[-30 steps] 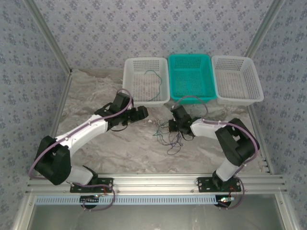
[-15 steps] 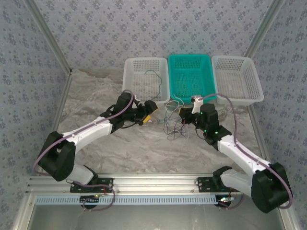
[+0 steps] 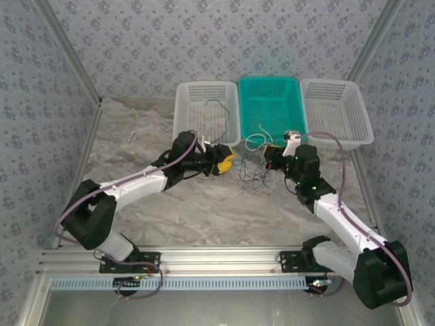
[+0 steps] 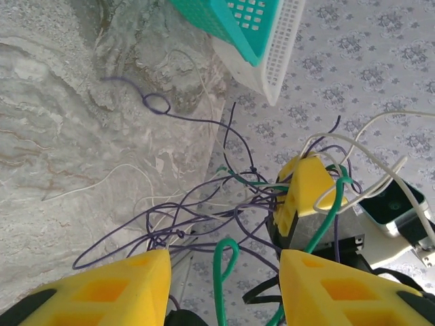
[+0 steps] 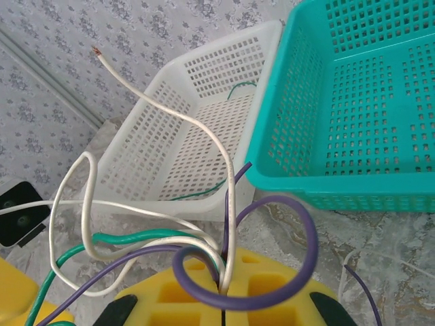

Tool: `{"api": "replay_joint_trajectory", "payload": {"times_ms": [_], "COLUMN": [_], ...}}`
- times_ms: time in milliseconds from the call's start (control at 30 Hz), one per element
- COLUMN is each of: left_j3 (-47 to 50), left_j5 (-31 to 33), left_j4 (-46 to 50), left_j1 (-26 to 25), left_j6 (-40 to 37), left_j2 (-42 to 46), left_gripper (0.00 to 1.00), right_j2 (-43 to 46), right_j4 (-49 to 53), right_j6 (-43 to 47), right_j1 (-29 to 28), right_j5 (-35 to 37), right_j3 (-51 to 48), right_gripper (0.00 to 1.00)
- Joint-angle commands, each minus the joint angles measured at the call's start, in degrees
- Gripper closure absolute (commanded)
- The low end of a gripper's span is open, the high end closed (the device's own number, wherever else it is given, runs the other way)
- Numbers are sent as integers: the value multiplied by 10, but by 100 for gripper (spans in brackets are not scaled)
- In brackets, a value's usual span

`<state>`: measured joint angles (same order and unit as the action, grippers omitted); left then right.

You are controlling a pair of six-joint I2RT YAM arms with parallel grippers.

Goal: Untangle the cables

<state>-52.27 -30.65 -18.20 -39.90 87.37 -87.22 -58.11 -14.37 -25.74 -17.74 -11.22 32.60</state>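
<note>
Next, my right gripper will tip back and down toward the tabletop before the teal basket and release the bundle, since its fingers pinch white, purple and green cables together.
The cables [image 3: 253, 175] are a tangle of thin purple, green and whitish wires hanging in front of the teal basket [image 3: 272, 109]. My right gripper [image 3: 270, 157] is shut on the bundle; in the right wrist view its yellow pads [image 5: 272, 299] pinch white, purple and green cables [image 5: 204, 238] together [image 5: 224, 302]. My left gripper [image 3: 230, 163] faces it from the left, open. In the left wrist view its fingers [image 4: 109, 292] stand apart [image 4: 224, 288] with a green cable loop [image 4: 228, 255] between them, untouched. One green cable [image 3: 219, 114] lies in the left white basket [image 3: 194, 115].
Three baskets line the back: white, teal and white [image 3: 333, 112]. The teal basket's edge [image 4: 231, 17] and a white basket [image 4: 282, 54] hang near the top of the left wrist view. Loose purple and white strands [image 4: 156, 103] trail over the flat marble-patterned tabletop [image 3: 136, 136].
The left gripper has moved right up to the tangle and its jaws have narrowed. The right arm has swung round and lifted the bundle toward the teal basket.
</note>
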Motion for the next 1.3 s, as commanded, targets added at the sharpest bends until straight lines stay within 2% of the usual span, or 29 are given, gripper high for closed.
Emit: {"api": "replay_joint_trajectory", "payload": {"times_ms": [0, 133, 233, 300, 467, 500, 633, 767, 833, 900, 933, 1033, 1067, 1167, 1267], "left_j3": [-25, -28, -42, -42, -32, -32, -57, -121, -137, -135, -131, -130, -134, -152, -170], "left_j5": [-13, -33, -40, -33, -13, -9, 19, 128, 183, 209, 206, 171, 161, 153, 158], "left_j4": [-25, -70, -69, -74, -82, -73, 45, 257, 315, 327, 320, 302, 303, 321, 345], "left_j1": [-6, -12, -16, -18, -15, -13, 5, 9, 9, 10, 10, 7, 4, -11, -21], "left_j6": [24, 49, 47, 47, 34, 24, -88, -259, -309, -326, -330, -332, -335, -356, -375], "left_j2": [-11, -29, -42, -44, -36, -31, 8, 75, 97, 112, 113, 94, 85, 59, 43], "left_gripper": [49, 49, 49, 57, 96, 100, 100, 100, 100, 100, 100, 100, 100, 100, 100], "right_j2": [3, -1, -4, -7, -10, -11, -14, -18, -29, -41, -47, -53, -45, 7, 82], "right_j4": [-38, -49, -59, -58, -59, -60, -44, 29, 41, 30, 25, 36, 57, 96, 60], "right_j6": [-5, -7, -10, -10, -11, -10, -21, -68, -86, -89, -90, -64, -50, -4, 53], "right_j1": [6, 7, 6, 6, 4, 3, 1, 12, 24, 25, 20, 4, -2, -22, -54], "right_j5": [0, 0, -6, -9, -11, -10, 5, 100, 102, 78, 66, 17, 8, -7, -43], "right_j3": [7, 12, 15, 14, -16, -27, -75, -112, -129, -140, -144, -127, -114, -87, -95], "right_gripper": [100, 100, 100, 100, 100, 100, 96, 93, 93, 90, 84, 59, 54, 47, 45]}}
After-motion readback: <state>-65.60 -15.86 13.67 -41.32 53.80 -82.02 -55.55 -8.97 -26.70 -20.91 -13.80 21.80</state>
